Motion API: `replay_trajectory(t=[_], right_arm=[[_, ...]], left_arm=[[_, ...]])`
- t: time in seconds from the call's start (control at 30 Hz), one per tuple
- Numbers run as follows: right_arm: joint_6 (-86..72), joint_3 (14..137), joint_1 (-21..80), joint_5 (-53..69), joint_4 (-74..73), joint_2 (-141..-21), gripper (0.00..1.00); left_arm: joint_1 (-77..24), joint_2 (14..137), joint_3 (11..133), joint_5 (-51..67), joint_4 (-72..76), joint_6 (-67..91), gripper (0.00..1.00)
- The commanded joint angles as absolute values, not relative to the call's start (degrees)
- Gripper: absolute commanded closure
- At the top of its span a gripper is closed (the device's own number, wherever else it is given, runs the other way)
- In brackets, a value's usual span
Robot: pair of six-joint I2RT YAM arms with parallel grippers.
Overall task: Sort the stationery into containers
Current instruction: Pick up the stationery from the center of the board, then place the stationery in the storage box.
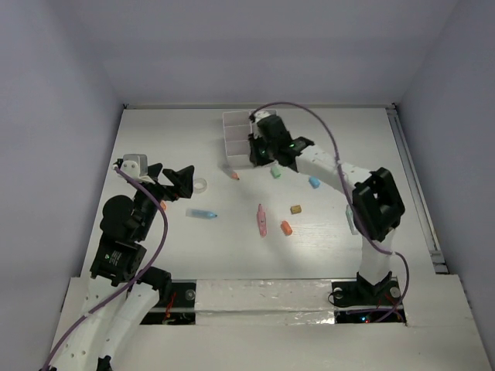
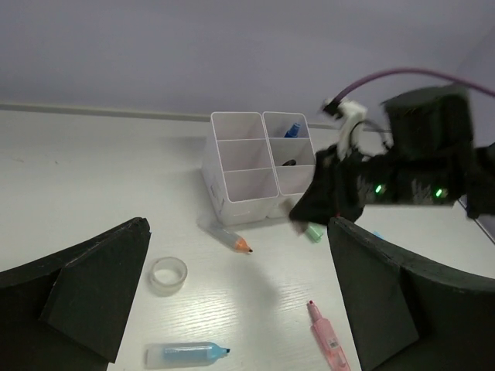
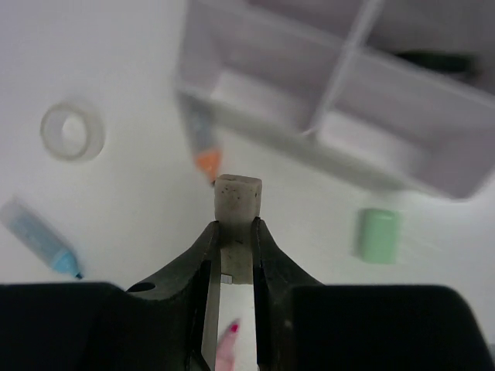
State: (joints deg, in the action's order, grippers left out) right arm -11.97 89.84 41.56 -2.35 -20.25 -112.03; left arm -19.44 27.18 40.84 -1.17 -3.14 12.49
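The organiser's empty near section (image 3: 406, 124) by the black item is outward and to the right in the top view, so my right gripper should go there next and let go of the eraser block (image 3: 237, 205).
The white six-compartment organiser (image 1: 234, 139) stands at the back middle; it also shows in the left wrist view (image 2: 247, 166) and the right wrist view (image 3: 340, 85). A blue-capped bottle (image 2: 291, 129) and a black item (image 2: 288, 162) sit in its right column. My right gripper (image 1: 259, 154) is shut on a pale grey eraser block (image 3: 237, 205), held above the table just in front of the organiser. My left gripper (image 1: 174, 182) is open and empty, raised at the left. On the table lie a light-blue marker (image 1: 203, 213), a pink marker (image 1: 262, 220) and an orange-tipped marker (image 1: 233, 174).
A clear tape roll (image 1: 201, 185) lies beside my left gripper. A green eraser (image 1: 275, 172), a blue bit (image 1: 315, 182), a tan bit (image 1: 295, 209) and an orange bit (image 1: 286, 228) are scattered right of centre. Walls enclose the table at the back and sides.
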Motion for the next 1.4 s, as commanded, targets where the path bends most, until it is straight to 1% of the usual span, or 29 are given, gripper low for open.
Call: replay_trajectory(t=[0.0, 0.27, 0.43, 0.63, 0.87, 0.93, 0.97, 1.03, 1.07, 1.2, 1.27, 1.37], right_arm=[[-10.55, 90.53, 35.17, -4.75, -15.57, -108.28, 0.97], [-10.72, 93.33, 29.1, -2.46, -12.57, -110.04, 0.96], [-10.55, 96.24, 28.56, -2.37, -13.53, -113.02, 0.96], [-10.55, 96.24, 28.56, -3.07, -13.1, -114.52, 0.95], [-9.67, 96.68, 28.56, -3.96, -12.39, -115.75, 0.9], [-9.49, 96.59, 28.56, -3.78, -12.22, -116.02, 0.87], [-9.49, 96.5, 28.56, -3.69, -11.96, -116.19, 0.82], [-9.49, 96.5, 28.56, -3.34, -12.13, -116.54, 0.77], [-9.49, 96.5, 28.56, -3.17, -12.22, -116.54, 0.71], [-9.32, 96.06, 28.56, -3.25, -12.04, -116.63, 0.63], [-9.23, 96.24, 28.56, -3.43, -11.95, -116.63, 0.62], [-8.97, 97.12, 28.56, -3.6, -12.48, -116.63, 0.55]], left_arm=[[-19.69, 26.72, 41.04, -1.49, -1.32, 11.95, 0.01], [-19.69, 27.33, 41.13, -1.76, -1.49, 11.95, 0.01], [-19.69, 27.16, 41.22, -2.02, -1.67, 11.95, 0.01], [-19.69, 27.07, 41.22, -2.2, -1.76, 11.78, 0.01], [-19.69, 27.16, 41.22, -2.2, -1.67, 11.78, 0.01], [-19.69, 27.16, 41.22, -2.2, -1.67, 11.78, 0.01], [-19.69, 27.25, 41.22, -2.2, -1.76, 11.78, 0.01], [-19.69, 27.25, 41.22, -2.2, -1.67, 11.87, 0.01], [-19.69, 27.33, 41.22, -2.2, -1.76, 11.78, 0.01], [-19.69, 27.42, 41.22, -2.29, -1.76, 11.86, 0.01], [-19.69, 27.42, 41.22, -2.2, -1.76, 11.78, 0.01], [-19.69, 27.42, 41.22, -2.29, -1.67, 11.78, 0.01]])
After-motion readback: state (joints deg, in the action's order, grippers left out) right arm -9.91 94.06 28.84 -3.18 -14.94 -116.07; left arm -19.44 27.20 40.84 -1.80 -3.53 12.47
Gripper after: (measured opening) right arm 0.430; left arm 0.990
